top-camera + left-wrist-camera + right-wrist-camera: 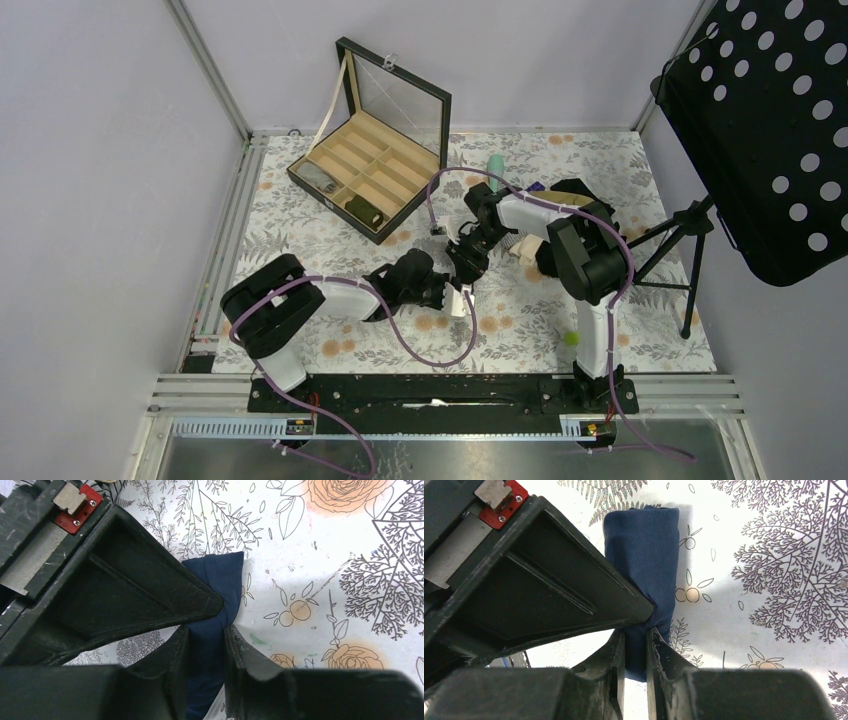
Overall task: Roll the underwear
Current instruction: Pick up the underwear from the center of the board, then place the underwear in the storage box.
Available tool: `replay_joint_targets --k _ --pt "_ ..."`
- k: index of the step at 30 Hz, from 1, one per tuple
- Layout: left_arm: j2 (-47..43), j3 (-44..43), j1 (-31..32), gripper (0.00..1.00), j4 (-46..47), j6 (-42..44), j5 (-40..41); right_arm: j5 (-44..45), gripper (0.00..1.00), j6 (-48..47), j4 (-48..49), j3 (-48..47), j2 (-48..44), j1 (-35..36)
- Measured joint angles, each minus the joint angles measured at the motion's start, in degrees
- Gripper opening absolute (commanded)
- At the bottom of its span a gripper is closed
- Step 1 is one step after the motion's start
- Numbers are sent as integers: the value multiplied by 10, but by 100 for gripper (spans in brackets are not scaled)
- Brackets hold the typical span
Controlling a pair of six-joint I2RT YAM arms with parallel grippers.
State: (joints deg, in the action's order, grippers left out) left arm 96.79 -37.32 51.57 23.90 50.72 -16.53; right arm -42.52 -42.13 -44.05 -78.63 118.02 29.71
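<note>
The empty compartment by the green garment is outward and to the left of my left gripper in the top view, so I will raise the gripper, lower it into that compartment and release.
The underwear point(644, 550) is a dark navy cloth, rolled into a short thick tube on the flowered tablecloth. My right gripper point(635, 632) is shut on its near end. My left gripper point(206, 630) is shut on another part of the same navy cloth point(220, 580), with a fold sticking out past the fingers. In the top view both grippers meet at the table's middle, left point(447, 290) and right point(468, 262), and they hide the cloth. No white waistband edge shows in the wrist views.
An open compartment box point(370, 175) with a glass lid stands at the back left, with rolled garments in it. A teal object point(496, 165) lies behind the right arm. A black perforated stand point(770, 130) on a tripod is at the right. A small green block point(571, 338) lies near the right arm's base.
</note>
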Motion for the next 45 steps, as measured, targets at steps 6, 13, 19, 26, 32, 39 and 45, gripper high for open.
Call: replay_joint_targets --k 6,13,19,26,32,39,45 --pt "0 -13 0 6 -27 3 -7 -5 60 -3 -14 -5 -3 -8" --pt "0 -35 -4 0 -68 -1 -19 14 100 -17 -80 -16 -99 -94" --pt "8 -110 -23 0 -174 -38 -47 48 100 98 67 31 -342 -193" --pt "4 -233 -78 0 -297 -82 -101 107 100 171 125 122 -423 -189" --pt "-19 -339 -139 0 -416 -47 -143 129 100 179 102 151 -419 -191" --pt "17 -542 -259 0 -593 125 -166 127 100 171 64 152 -419 -191" --pt "140 -695 -350 0 -709 282 -159 96 100 134 26 152 -419 -192"
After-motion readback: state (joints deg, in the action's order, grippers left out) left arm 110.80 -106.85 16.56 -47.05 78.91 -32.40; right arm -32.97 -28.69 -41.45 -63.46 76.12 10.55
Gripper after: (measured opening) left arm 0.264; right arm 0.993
